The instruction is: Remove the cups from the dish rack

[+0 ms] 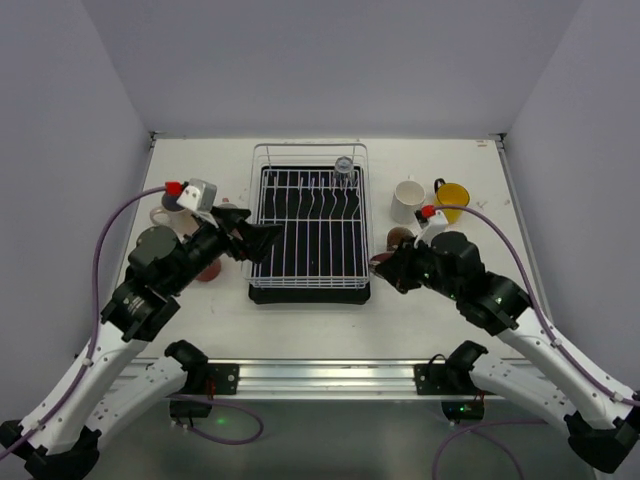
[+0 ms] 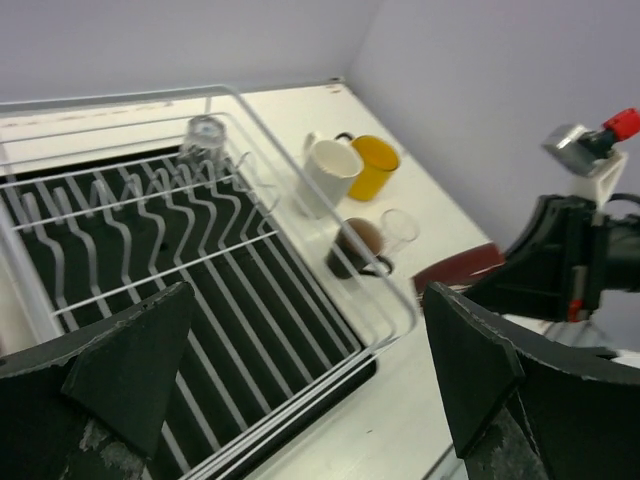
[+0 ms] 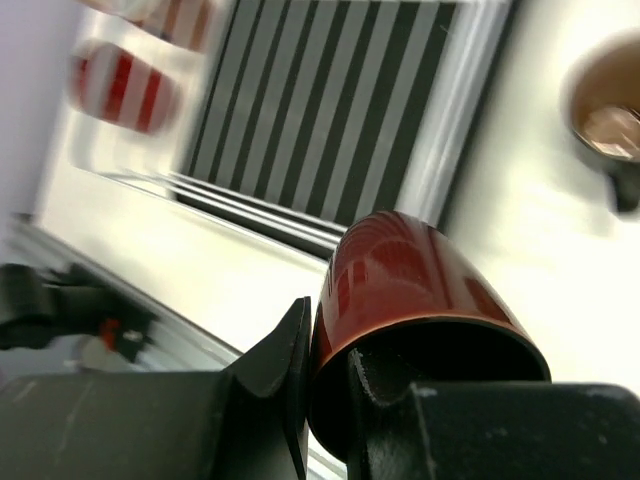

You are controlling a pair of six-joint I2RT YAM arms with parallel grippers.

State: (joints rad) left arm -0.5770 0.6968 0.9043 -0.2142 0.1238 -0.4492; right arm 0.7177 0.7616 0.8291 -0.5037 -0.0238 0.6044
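Note:
I will next move my right gripper clear of the rack (image 1: 300,240) and lower the dark red cup (image 3: 420,290) onto the table in front of the dark brown cup.
The white-wire dish rack (image 1: 300,240) with its black tray stands mid-table and holds one upturned clear glass (image 1: 344,166) at its far end, which also shows in the left wrist view (image 2: 203,135). My right gripper (image 1: 385,264) is shut on the rim of a dark red cup (image 3: 420,290), one finger inside and one outside, just right of the rack's front corner. My left gripper (image 1: 262,240) is open and empty over the rack's left edge; its fingers (image 2: 130,360) frame the rack (image 2: 200,270).
Right of the rack stand a white mug (image 1: 407,200), a yellow mug (image 1: 452,195) and a dark brown cup (image 1: 400,238), with a small clear glass (image 2: 398,228) beside it. Left of the rack, partly under my left arm, are a pale cup (image 1: 168,215) and a red cup (image 1: 208,270).

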